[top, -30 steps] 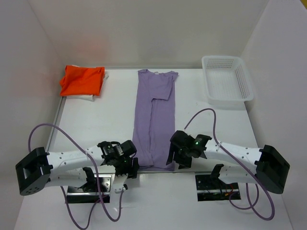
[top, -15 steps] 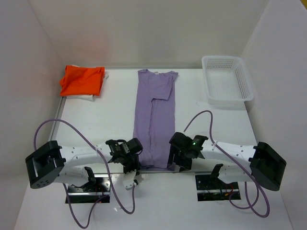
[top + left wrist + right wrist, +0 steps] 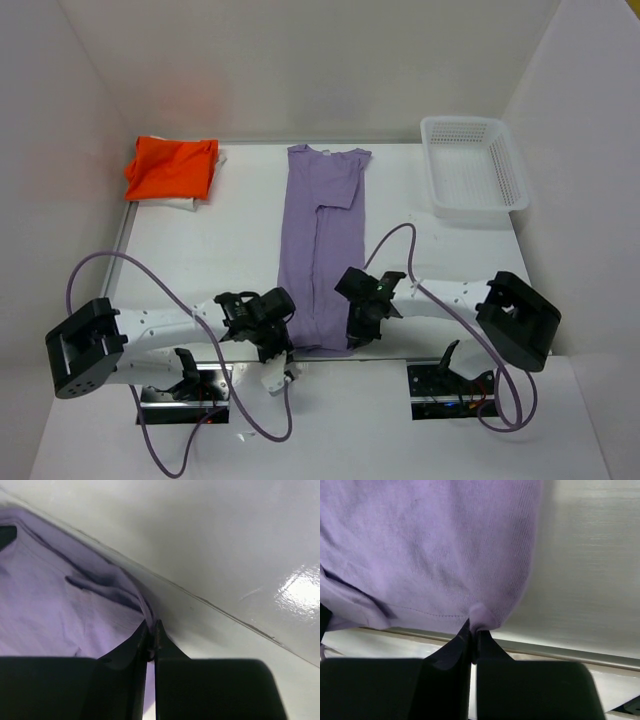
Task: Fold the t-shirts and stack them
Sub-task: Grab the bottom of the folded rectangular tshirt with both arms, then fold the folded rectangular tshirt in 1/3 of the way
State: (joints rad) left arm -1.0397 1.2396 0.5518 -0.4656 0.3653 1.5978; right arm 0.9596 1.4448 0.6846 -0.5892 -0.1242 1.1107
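Observation:
The lavender shirt is still spread out at full length, so the robot's left gripper will next take its hem corner up and outward, then down onto the shirt's far half point(image 3: 301, 212).
A lavender t-shirt point(image 3: 322, 240) lies folded into a long narrow strip down the middle of the table, collar at the far end. My left gripper point(image 3: 283, 345) is shut on its near left hem corner point(image 3: 148, 616). At the near right hem corner point(image 3: 482, 616) my right gripper point(image 3: 357, 335) is shut on a pinch of the cloth. A folded orange t-shirt point(image 3: 171, 167) rests at the far left on a cream-white t-shirt point(image 3: 184, 203), of which only an edge shows.
A white perforated basket point(image 3: 473, 165) stands at the far right corner. Purple cables loop from both arms over the near table. A metal strip runs along the table's near edge point(image 3: 570, 652) just under the hem.
Both grippers moved in onto the lavender shirt's near hem corners and shut on them, the left first and the right after.

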